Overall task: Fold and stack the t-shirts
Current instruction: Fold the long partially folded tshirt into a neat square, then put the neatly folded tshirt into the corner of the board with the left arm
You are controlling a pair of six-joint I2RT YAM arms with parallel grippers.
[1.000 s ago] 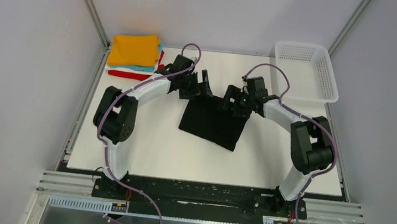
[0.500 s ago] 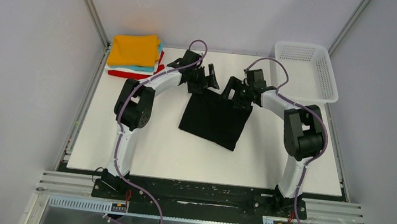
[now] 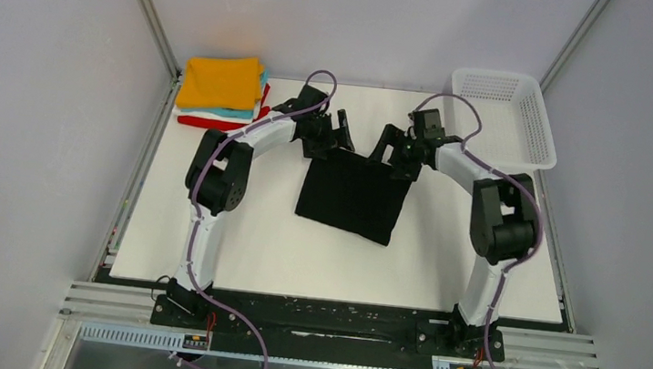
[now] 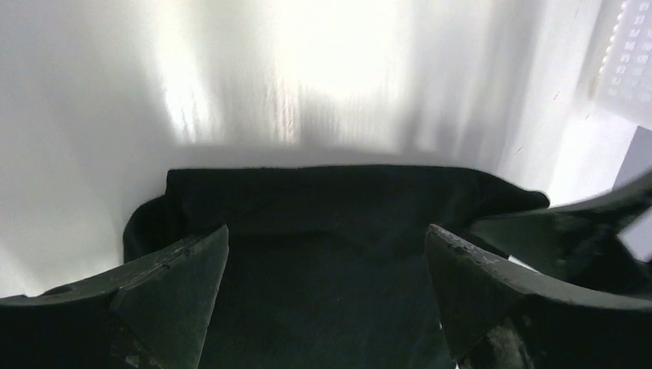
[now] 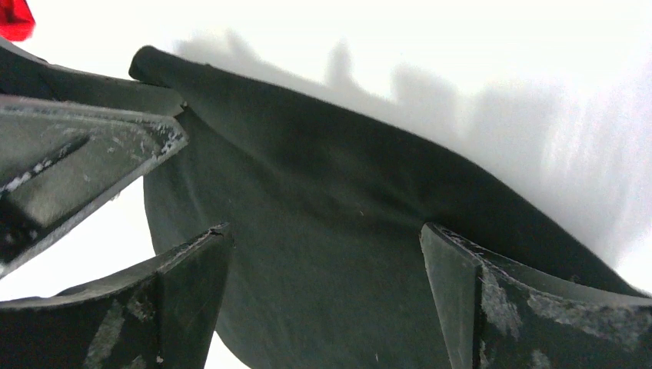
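My left gripper should next lift, shift back over the stack-side edge of the black t-shirt [image 3: 354, 195], then lower and close on that edge.
A folded black t-shirt [image 3: 354, 195] lies in the middle of the white table. It also shows in the left wrist view [image 4: 323, 231] and the right wrist view [image 5: 338, 231]. My left gripper [image 3: 340, 136] is open above the shirt's far left corner. My right gripper [image 3: 388, 145] is open above its far right corner. Neither holds cloth. In the left wrist view my left gripper [image 4: 327, 246] hangs over the far fold; in the right wrist view my right gripper [image 5: 323, 246] does the same. A stack of folded shirts, orange [image 3: 220, 81] on top of teal, white and red, sits at the far left.
A white plastic mesh basket [image 3: 500, 116] stands at the far right corner. The bare table [image 3: 243, 249] runs along the near side. Grey walls close in the left, right and back.
Both arms have reached farther back, from over the shirt's far part to its far edge. The shirt's far edge now lies flatter. The stack and basket have not moved.
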